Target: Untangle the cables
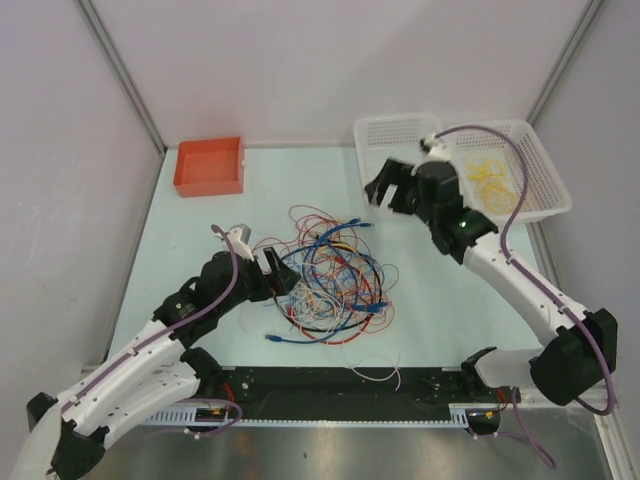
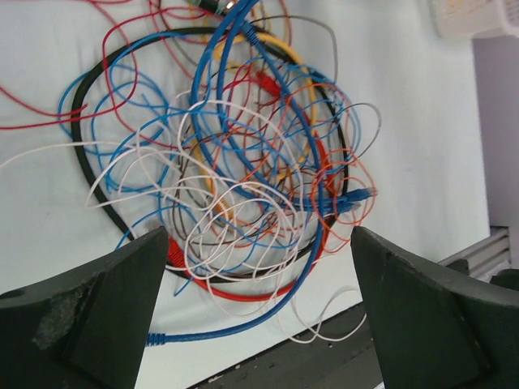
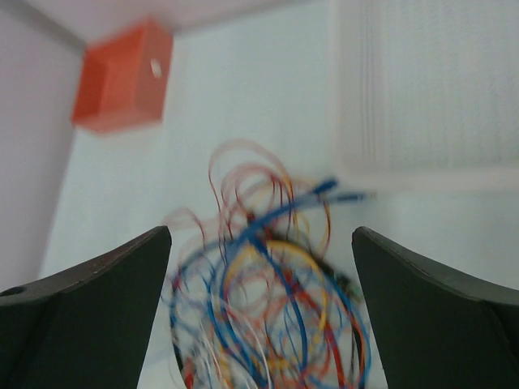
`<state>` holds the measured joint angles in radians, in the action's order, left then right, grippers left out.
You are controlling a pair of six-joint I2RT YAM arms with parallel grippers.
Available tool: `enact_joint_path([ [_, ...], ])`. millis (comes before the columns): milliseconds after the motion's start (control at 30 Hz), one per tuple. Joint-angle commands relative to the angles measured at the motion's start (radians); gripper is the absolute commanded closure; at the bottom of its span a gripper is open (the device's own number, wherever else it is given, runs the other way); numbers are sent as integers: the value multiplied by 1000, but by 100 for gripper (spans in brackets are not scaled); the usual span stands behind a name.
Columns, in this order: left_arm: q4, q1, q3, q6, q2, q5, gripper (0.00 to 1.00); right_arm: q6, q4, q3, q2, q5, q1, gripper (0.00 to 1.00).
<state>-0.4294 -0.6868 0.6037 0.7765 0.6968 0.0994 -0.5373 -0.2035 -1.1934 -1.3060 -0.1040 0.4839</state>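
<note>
I will next lower my left gripper onto the few pieces of cable (image 2: 180, 257) beside the red ribbed plug, because they cross there at the edge of the heap, beside bare table.
The cables (image 1: 335, 275) lie in one tangled heap of red, blue, orange, white, yellow and black wires in the middle of the table. My left gripper (image 1: 280, 275) is open and empty at the heap's left edge. In the left wrist view the heap (image 2: 243, 162) fills the space ahead of the wide-apart jaws, with a thick blue cable end (image 2: 158, 336) near the left finger. My right gripper (image 1: 385, 190) is open and empty, raised above the table at the heap's far right. Its wrist view shows the blurred heap (image 3: 268, 308) below.
An orange bin (image 1: 210, 166) stands at the back left, also in the right wrist view (image 3: 122, 77). Two white mesh baskets (image 1: 540, 200) stand at the back right; one holds yellow wires (image 1: 490, 178). A black rail (image 1: 330, 385) runs along the near edge.
</note>
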Motion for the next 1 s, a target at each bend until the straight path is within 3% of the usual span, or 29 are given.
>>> enact_joint_path([
  [0,-46,6,10,-10,44,-1,1,85,-96,193,97,0,210,1],
  [100,13,6,-45,18,70,-47,3,66,-99,309,155,-65,373,1],
  [233,81,4,-93,50,116,-67,6,-6,-85,400,194,-134,500,1],
  [467,130,6,-107,63,325,-9,8,-47,-111,436,281,-194,585,1],
  [633,254,4,-79,73,503,-61,18,-58,-152,436,387,-223,591,2],
  [833,331,-17,-33,50,650,-89,49,-61,-238,437,481,-278,593,2],
  [867,339,-16,-28,47,668,-92,65,-62,-252,437,485,-284,594,2],
  [933,342,-19,-13,37,693,-118,84,-69,-264,437,493,-287,593,2],
  [967,337,-19,-10,32,692,-116,99,-69,-272,437,496,-293,593,2],
])
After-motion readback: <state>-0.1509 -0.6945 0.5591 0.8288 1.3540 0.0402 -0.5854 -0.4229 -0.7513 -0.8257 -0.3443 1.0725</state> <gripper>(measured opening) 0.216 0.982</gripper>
